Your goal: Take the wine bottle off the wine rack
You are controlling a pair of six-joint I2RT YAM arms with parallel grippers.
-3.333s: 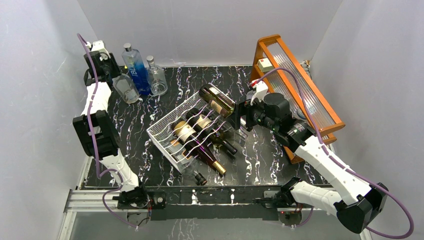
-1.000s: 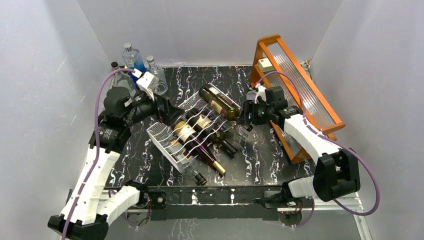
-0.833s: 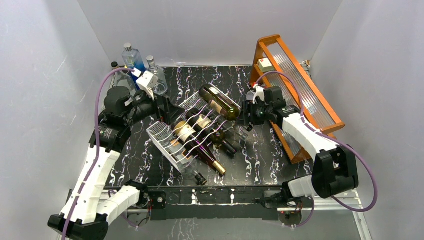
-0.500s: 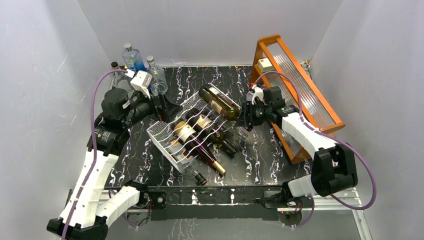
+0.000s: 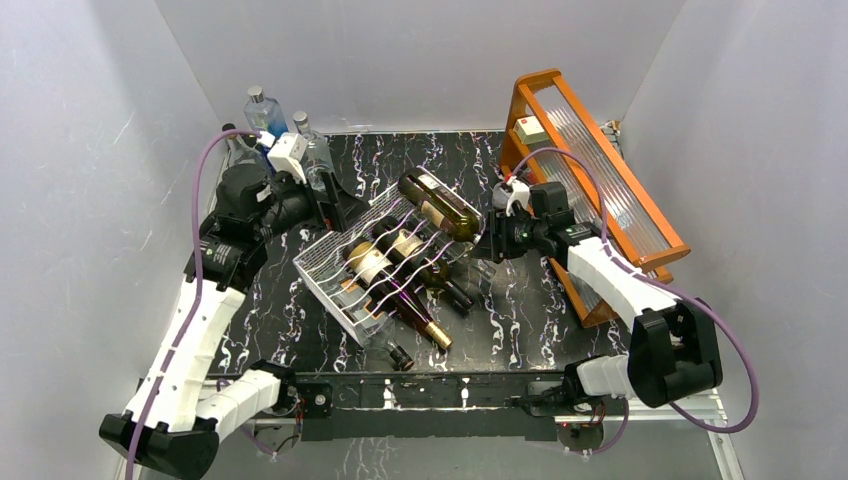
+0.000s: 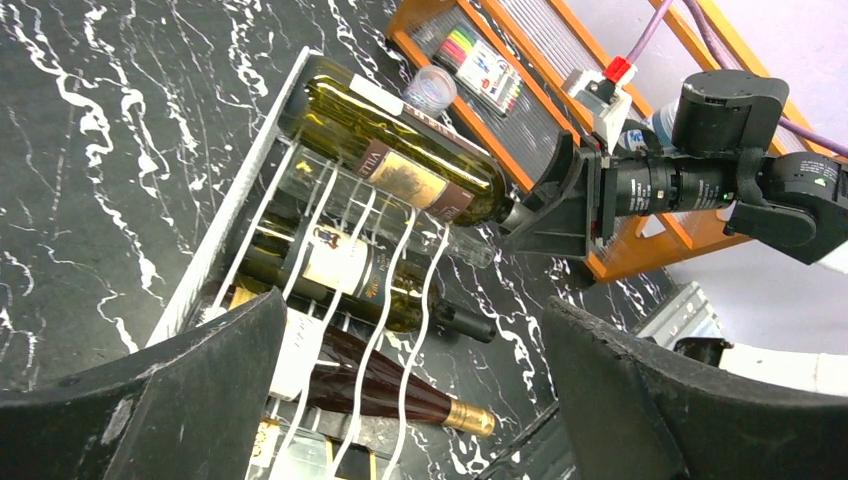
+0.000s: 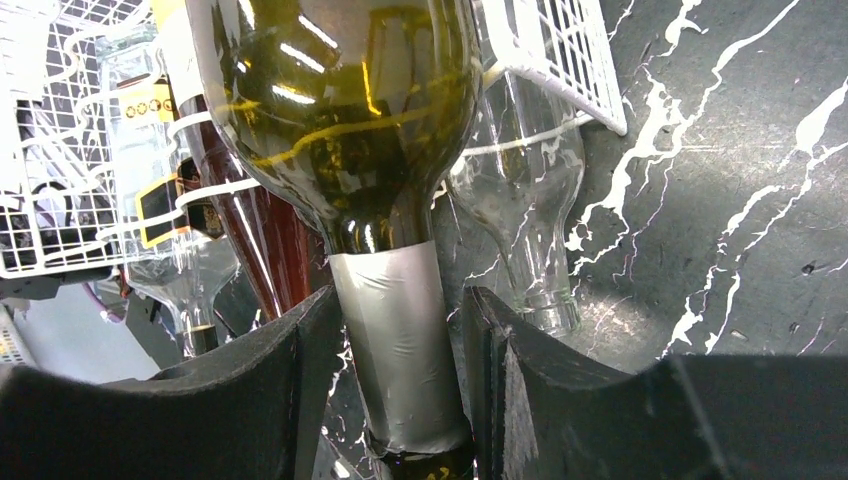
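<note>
Since the green bottle's foiled neck (image 5: 477, 238) lies to the right of my left gripper in the top view, I will swing that open gripper across the rack (image 5: 335, 270) onto it.
The white wire wine rack (image 5: 335, 270) lies tilted mid-table with several bottles in its wavy rows. The top one, a green wine bottle (image 5: 440, 205) with a brown label, rests across the rack's far end, its silver-foiled neck pointing right. My right gripper (image 5: 487, 238) is open around that neck. In the right wrist view the foil neck (image 7: 400, 340) sits between my right gripper (image 7: 402, 298) fingers, which do not yet press both sides. My left gripper (image 5: 340, 205) hovers wide open at the rack's far left corner. It holds nothing and looks down on the wine bottle (image 6: 400, 165) and wine rack (image 6: 250, 200).
An orange wooden frame (image 5: 600, 180) with ribbed clear panels stands just behind the right arm. Clear and blue glass bottles (image 5: 265, 125) stand at the back left corner behind the left arm. An empty clear bottle (image 7: 520, 200) lies under the green one. A gold-capped dark bottle (image 6: 400, 395) pokes out of the rack's front.
My right gripper's fingers have closed in on the top bottle's neck. The left arm has moved from the far left corner over to the rack, its gripper opening wide.
</note>
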